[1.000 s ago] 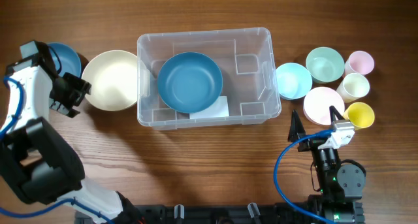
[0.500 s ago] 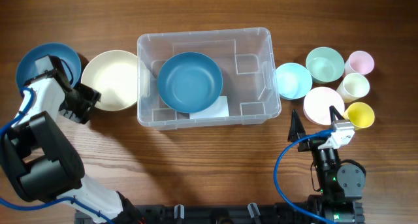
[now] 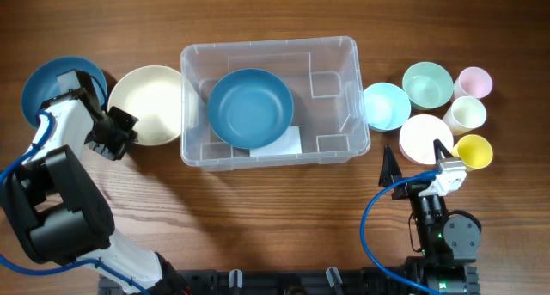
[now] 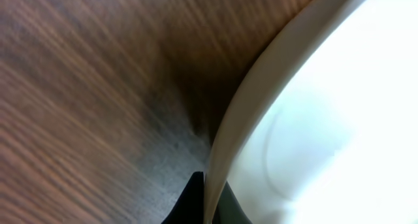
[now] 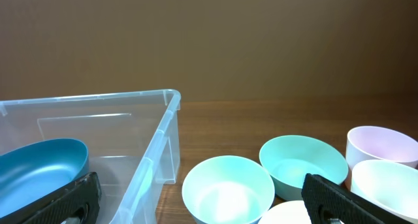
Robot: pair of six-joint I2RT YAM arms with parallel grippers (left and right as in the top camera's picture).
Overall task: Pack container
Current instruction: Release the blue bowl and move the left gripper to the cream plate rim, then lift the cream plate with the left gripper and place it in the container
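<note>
The left gripper next lifts, crosses to its right in the overhead view, lowers onto the container's dark blue bowl [image 3: 251, 108] beyond a container side and releases.
The clear container [image 3: 266, 42] sits mid-table with a dark blue bowl [image 3: 249, 107] inside it. Left of it rests a large cream bowl [image 3: 150, 101]. My left gripper [image 3: 123, 127] is shut on that bowl's lower-left rim. In the left wrist view the cream bowl's rim [image 4: 241, 113] runs between the two dark fingertips of the left gripper [image 4: 210, 198]. My right gripper [image 3: 417, 162] stands open near the front right, apart from the bowls. The right wrist view shows the right gripper [image 5: 202, 198] wide open with the container's corner [image 5: 157, 139] ahead to the left.
A second dark blue bowl [image 3: 51, 80] lies at the far left behind my left arm. Right of the container stand a light blue bowl [image 3: 385, 104], a mint bowl [image 3: 427, 83], a pale pink bowl [image 3: 423, 138] and pink, cream and yellow cups [image 3: 472, 150].
My left gripper slid from beside the far-left blue bowl to the cream bowl's rim and closed on it. The right arm has not moved.
</note>
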